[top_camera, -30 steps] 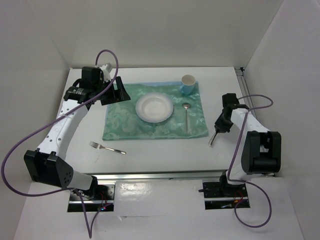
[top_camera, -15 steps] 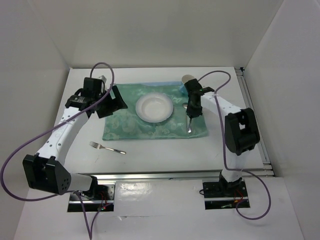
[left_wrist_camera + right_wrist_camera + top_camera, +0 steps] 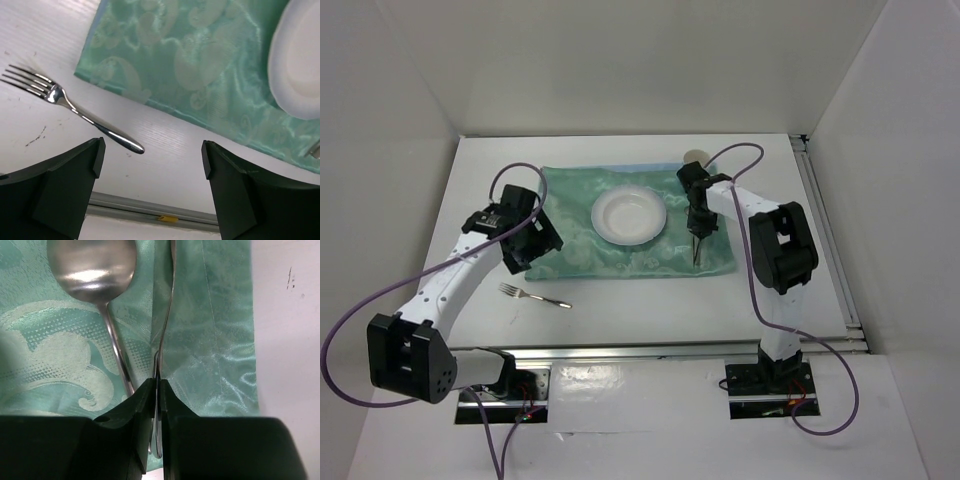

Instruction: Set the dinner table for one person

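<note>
My left gripper lowers back off the mat's edge onto the fork's handle point(image 3: 546, 299) point(image 3: 101, 127) next. Its open fingers turn to straddle the fork, since the fork lies slanted to them.
The white dinner table point(image 3: 650, 300) carries a green patterned mat point(image 3: 620, 262) with a white plate point(image 3: 628, 215) in its middle. A spoon point(image 3: 92, 262) lies on the mat to the right of the plate. My right gripper point(image 3: 699, 230) is over the mat beside the spoon. In the right wrist view it point(image 3: 157, 383) is shut on a thin metal utensil seen edge-on point(image 3: 170, 300), likely a knife. A fork point(image 3: 535, 296) lies on the bare table in front of the mat's near left corner. My left gripper point(image 3: 527, 250) is open and empty above the mat's left edge, with the fork point(image 3: 65, 100) just ahead of it.
A cup point(image 3: 694, 156) stands at the mat's back right corner, partly hidden by the right arm. A metal rail point(image 3: 650, 350) runs along the near table edge and another along the right edge. White walls enclose the left, back and right.
My right arm swung from the table's right side onto the mat beside the spoon, carrying the utensil. My left gripper moved from the mat's back left corner toward the near side, closer to the fork.
</note>
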{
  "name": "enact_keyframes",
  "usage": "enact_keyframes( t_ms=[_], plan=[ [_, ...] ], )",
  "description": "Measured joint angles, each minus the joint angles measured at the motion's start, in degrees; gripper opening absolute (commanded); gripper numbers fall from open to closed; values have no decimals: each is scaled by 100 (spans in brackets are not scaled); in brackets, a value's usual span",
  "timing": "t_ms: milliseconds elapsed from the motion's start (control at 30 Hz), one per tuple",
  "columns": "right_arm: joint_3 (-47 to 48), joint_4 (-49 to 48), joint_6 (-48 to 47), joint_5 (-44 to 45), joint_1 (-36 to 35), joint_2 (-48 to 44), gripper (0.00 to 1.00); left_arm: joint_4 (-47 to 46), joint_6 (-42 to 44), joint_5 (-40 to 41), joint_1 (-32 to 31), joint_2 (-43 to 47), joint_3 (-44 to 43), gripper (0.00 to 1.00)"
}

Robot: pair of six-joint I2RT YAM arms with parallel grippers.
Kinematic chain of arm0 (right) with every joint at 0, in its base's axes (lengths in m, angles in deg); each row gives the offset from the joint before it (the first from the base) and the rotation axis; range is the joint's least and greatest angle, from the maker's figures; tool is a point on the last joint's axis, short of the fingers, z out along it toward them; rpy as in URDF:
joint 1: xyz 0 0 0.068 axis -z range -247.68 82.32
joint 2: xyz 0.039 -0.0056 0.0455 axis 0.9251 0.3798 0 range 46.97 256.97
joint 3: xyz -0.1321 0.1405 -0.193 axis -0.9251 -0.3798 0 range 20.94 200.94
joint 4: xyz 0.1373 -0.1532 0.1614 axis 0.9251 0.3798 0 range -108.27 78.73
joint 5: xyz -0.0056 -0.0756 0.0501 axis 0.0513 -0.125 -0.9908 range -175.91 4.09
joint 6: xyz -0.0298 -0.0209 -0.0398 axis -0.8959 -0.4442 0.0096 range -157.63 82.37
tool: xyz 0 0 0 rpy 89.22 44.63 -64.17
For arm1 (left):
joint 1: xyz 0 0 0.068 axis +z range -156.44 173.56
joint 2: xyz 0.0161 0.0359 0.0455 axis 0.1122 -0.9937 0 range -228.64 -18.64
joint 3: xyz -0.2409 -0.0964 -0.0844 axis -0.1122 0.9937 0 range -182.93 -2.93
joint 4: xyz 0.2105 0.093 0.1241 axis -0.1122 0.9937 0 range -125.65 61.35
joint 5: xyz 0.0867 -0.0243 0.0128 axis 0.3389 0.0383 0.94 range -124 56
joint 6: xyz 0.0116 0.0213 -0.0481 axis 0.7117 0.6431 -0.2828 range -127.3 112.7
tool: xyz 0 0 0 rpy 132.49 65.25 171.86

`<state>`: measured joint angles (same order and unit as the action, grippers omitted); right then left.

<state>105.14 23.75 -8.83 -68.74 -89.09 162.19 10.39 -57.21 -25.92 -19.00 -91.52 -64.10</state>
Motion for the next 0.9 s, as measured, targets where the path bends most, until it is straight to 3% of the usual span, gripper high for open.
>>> enact_keyframes(
  t_ms=[33, 167, 200, 333, 567, 900],
  plan=[
    [-26, -22, -15, -11, 17, 0, 19, 28, -72, 61, 11, 0, 76, 97],
    [-138, -63, -52, -55, 98, -33, 47, 81, -330, 173, 76, -55, 271, 97],
    [-164, -74, -68, -66, 109, -44, 59, 94, -431, 203, 109, -109, 293, 97],
    [-304, -96, -79, -133, 157, -192, 74, 85, -761, 308, 203, -393, 402, 92],
    [-614, -243, -168, -522, 273, -988, 76, 149, -1519, 363, 199, -428, 1270, 90],
    [-817, -466, -326, -807, 367, -1209, 76, -72, -2518, 391, 125, -616, 1814, 73]
  ],
)
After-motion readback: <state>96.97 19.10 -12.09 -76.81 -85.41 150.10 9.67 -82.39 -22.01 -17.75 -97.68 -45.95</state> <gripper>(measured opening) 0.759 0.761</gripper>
